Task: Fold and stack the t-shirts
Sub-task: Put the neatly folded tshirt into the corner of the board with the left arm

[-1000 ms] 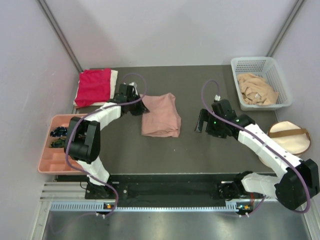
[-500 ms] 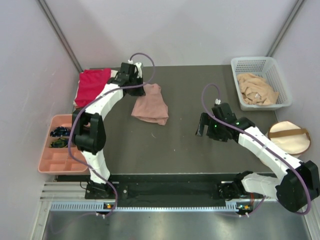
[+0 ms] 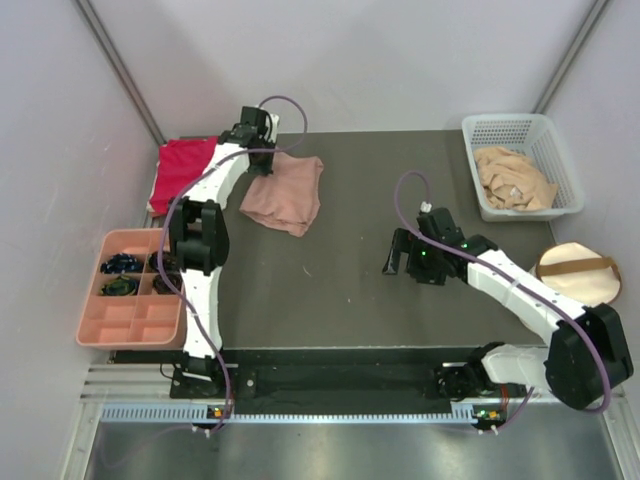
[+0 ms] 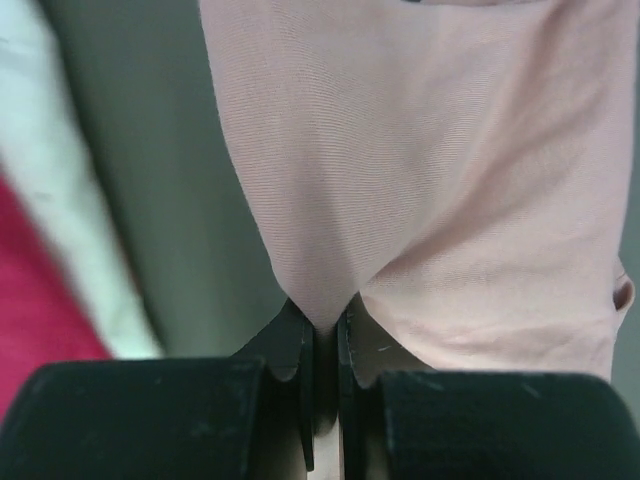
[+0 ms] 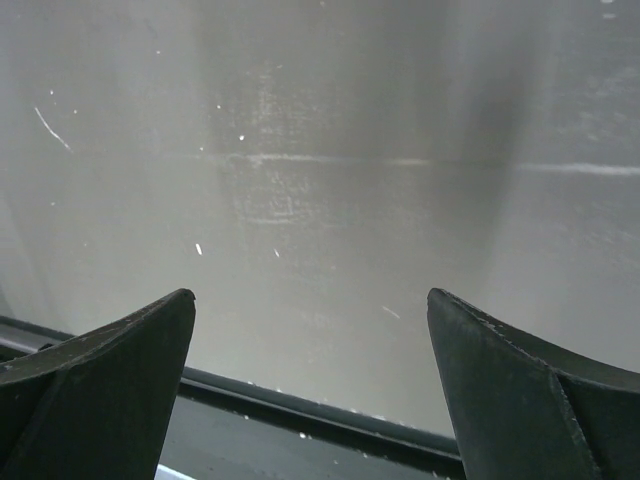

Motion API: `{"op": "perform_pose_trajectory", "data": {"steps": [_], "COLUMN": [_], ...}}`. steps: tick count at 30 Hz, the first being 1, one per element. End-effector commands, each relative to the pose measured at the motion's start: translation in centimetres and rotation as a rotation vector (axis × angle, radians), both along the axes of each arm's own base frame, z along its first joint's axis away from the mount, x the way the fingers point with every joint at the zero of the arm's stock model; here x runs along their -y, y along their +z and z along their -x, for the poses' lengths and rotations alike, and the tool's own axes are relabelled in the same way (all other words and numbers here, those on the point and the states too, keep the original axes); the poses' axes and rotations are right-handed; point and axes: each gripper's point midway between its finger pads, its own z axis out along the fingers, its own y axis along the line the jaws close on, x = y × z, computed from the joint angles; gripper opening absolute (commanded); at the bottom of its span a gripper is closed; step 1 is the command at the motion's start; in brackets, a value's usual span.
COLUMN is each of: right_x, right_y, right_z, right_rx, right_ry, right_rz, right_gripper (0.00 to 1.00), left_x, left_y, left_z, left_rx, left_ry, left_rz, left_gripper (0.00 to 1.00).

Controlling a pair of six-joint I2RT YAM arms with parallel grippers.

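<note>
I will next move my left gripper to the left in the top view and release the pink t-shirt onto the red t-shirt [image 3: 183, 170] [image 4: 38, 315], since the folded stack lies there.
A folded dusty-pink t-shirt [image 3: 284, 194] hangs from my left gripper [image 3: 262, 162] at the back left of the table. In the left wrist view the jaws of that gripper [image 4: 326, 325] are shut on a pinch of the pink cloth [image 4: 420, 200]. A folded red t-shirt [image 3: 183, 170] lies on a white one [image 3: 155, 206] at the back left corner; both show blurred in the left wrist view, red [image 4: 40, 290] and white [image 4: 50, 140]. A tan t-shirt [image 3: 512, 178] lies crumpled in the white basket [image 3: 570, 180]. My right gripper [image 3: 397, 255] is open and empty over bare table [image 5: 320, 200].
A pink compartment tray [image 3: 95, 320] with small dark items sits at the left edge. A round cream bag with a brown strap [image 3: 580, 272] lies at the right edge. Grey walls close in the table on three sides.
My left gripper has carried the pink t-shirt up and back to the left, toward the red stack. My right gripper has drifted slightly left and nearer, still open.
</note>
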Motion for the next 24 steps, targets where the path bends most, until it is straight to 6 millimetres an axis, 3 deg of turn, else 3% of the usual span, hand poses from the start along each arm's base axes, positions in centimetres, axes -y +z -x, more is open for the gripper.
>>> {"op": "perform_pose_trajectory", "data": {"steps": [1,11,15,16,17,24], "right_x": [-2.1,-3.4,-3.9,-4.0,-4.0,-4.5], "right_y": [-0.3,-2.3,-2.7,-2.7,-2.9,-3.5], "right_z": [-0.7,-1.7,-1.9,-1.9,-1.9,-2.2], "right_rx": [0.01,-0.057,-0.077,-0.079,-0.084,-0.105], "right_ry": [0.037,0.071,0.072,0.074,0.075,0.081], "right_rz": [-0.08,-0.07,-0.09,-0.09,-0.087,-0.087], "right_gripper": [0.99,0.99,0.99,0.99,0.99,0.99], "left_x": [-5.1,-11.2,-14.8,-14.8,-17.0,-21.8], "left_y": [4.9,9.6,10.2,10.3,10.4,11.9], "left_z": [-3.1,-5.6,-5.5,-5.5,-5.1,-4.2], "left_rx": [0.144,0.287,0.291,0.292,0.288,0.315], "left_ry": [0.071,0.175,0.234,0.241,0.28,0.366], "left_rz": [-0.136,-0.244,-0.258,-0.252,-0.249,-0.246], "left_gripper": [0.0,0.0,0.0,0.0,0.0,0.0]}}
